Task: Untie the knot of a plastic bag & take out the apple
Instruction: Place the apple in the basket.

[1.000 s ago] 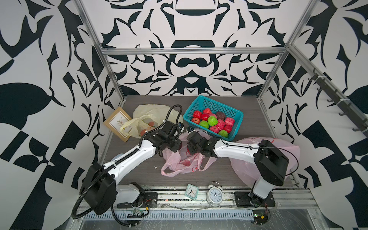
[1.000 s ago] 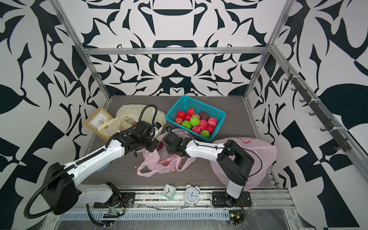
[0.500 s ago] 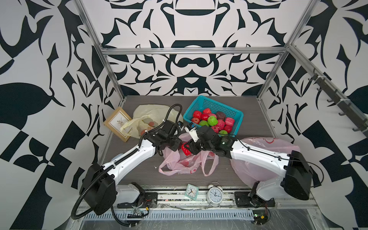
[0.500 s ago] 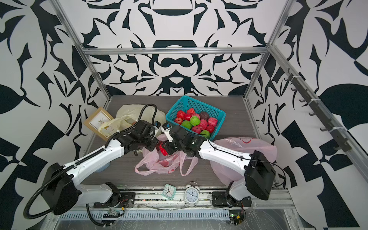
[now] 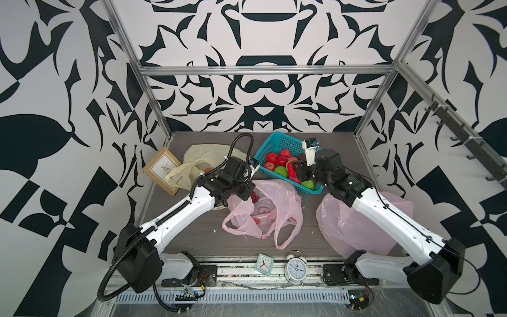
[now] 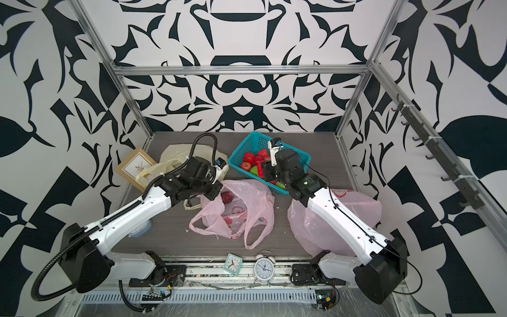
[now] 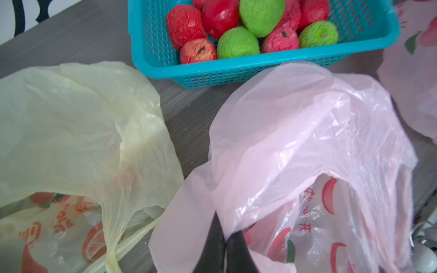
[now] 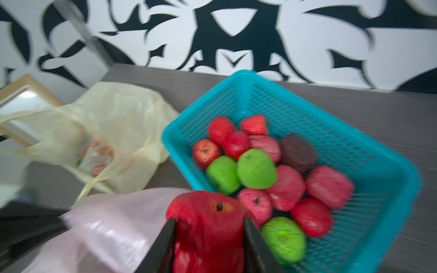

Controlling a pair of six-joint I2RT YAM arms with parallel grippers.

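The robot's right hand should go outward and down to the pink apples in the basket, next to the brown one, and let go of the apple there.
The pink plastic bag (image 5: 277,203) (image 6: 247,203) lies open mid-table, its handles loose. My left gripper (image 5: 245,192) (image 7: 225,236) is shut on the bag's left rim (image 7: 236,189) and holds the mouth up. A dark red fruit (image 6: 226,197) shows inside the bag. My right gripper (image 5: 296,173) (image 8: 210,221) is shut on a red apple (image 8: 208,236) (image 5: 291,171), stem end facing away. It hangs over the front edge of the teal basket (image 5: 285,140) (image 8: 390,179).
The basket (image 7: 236,71) holds several red and green apples. A yellow bag (image 5: 203,162) and a picture frame (image 5: 162,170) lie at back left. Another pink bag (image 5: 343,225) lies under the right arm. Two clocks (image 5: 264,264) (image 5: 296,269) stand at the front edge.
My right gripper has lifted the red apple out of the bag's mouth and carried it back and right over the basket. The left gripper has stayed on the bag's rim.
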